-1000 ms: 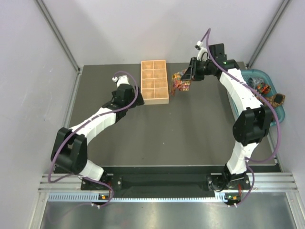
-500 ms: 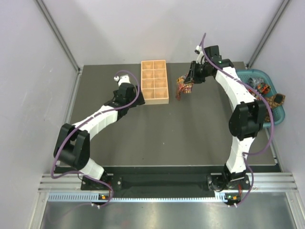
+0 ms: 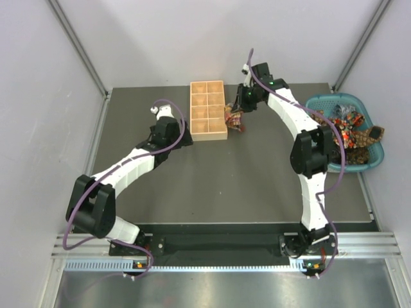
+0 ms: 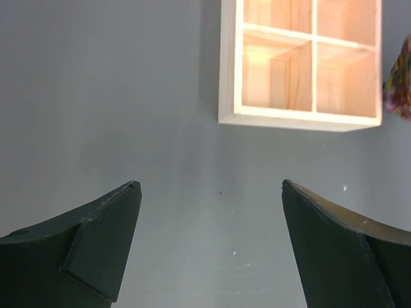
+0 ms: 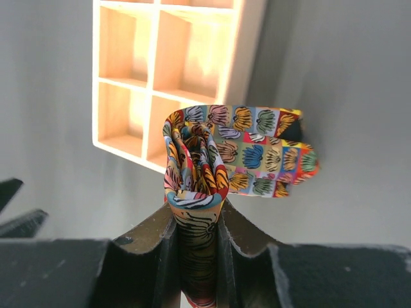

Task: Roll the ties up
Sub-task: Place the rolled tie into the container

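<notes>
The tray's near basket-side section [image 3: 218,126] [image 5: 160,127] is below my right gripper, to its left in the top view, so my right gripper needs to go down over the tray and let go of the rolled tie.
My right gripper [image 5: 196,215] is shut on a rolled tie [image 5: 199,160] with a bright shell-like print, its pointed end sticking out to the right. In the top view this tie [image 3: 234,119] hangs just right of the wooden tray [image 3: 207,110], under the right gripper [image 3: 239,110]. More ties [image 3: 350,123] lie heaped in the teal basket [image 3: 372,154] at the right. My left gripper [image 4: 210,247] stands open with nothing between its fingers, over the mat just short of the tray's near end [image 4: 298,119]; from above, the left gripper [image 3: 182,136] sits left of the tray.
The tray's compartments [image 5: 128,83] that show hold nothing. One tie end hangs over the basket's right rim [image 3: 374,133]. Grey walls and metal posts close in the table at the back and sides.
The right arm has carried the rolled tie leftward, from the mat's back middle to right beside the tray. The left arm has shifted only slightly.
</notes>
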`<state>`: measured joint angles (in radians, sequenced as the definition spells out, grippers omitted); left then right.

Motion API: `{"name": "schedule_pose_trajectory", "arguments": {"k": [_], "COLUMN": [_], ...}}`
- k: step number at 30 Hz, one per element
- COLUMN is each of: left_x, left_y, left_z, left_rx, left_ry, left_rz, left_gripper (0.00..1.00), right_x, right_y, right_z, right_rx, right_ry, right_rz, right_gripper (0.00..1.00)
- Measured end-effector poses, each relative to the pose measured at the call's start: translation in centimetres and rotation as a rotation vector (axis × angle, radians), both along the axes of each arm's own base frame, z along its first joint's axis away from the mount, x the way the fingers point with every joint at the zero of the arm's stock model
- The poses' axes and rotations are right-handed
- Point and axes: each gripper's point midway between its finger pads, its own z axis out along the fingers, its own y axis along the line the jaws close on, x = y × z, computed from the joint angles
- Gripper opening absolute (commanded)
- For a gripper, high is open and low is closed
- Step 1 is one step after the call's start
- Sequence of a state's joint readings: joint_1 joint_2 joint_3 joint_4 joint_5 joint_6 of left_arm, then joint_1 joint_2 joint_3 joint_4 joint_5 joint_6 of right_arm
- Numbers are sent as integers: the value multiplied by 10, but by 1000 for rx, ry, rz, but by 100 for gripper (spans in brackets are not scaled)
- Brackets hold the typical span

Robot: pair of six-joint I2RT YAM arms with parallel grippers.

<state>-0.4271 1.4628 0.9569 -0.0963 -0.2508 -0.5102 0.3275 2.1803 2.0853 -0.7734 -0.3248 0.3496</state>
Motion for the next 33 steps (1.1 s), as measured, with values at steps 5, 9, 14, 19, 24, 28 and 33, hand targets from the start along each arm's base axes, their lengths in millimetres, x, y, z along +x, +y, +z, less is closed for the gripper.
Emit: {"name": "schedule_pose_trajectory", "arguments": {"k": [5,9,14,19,24,28,33], "left_x": [-9,-12,-14,-14,-16,-17,-19], "left_y": [4,4,4,3,3,2,0], "left_z": [-9,-7,-8,-10,-14,-16,-17], "left_rx": [10,6,6,5,6,5,0], "left_ry": [18,9,6,4,11,14,20], "left_rz": [-4,-10,-17,-25,-33,-40,-57], "left_gripper": [95,95,95,95,95,94,94], "right_x": [3,3,-4,-3,5,10,13], "right_y": [31,51,65,68,66,66,66], "right_z": [-9,-22,-42,-56,-63,-73,-78], "right_rx": [9,3,-38,-75,-90,-101,-112], "right_ry": [6,22,48,75,87,95,89], "right_rz": [20,26,9,-39,-87,-113,-130], "right_gripper": [0,0,0,0,0,0,0]}}
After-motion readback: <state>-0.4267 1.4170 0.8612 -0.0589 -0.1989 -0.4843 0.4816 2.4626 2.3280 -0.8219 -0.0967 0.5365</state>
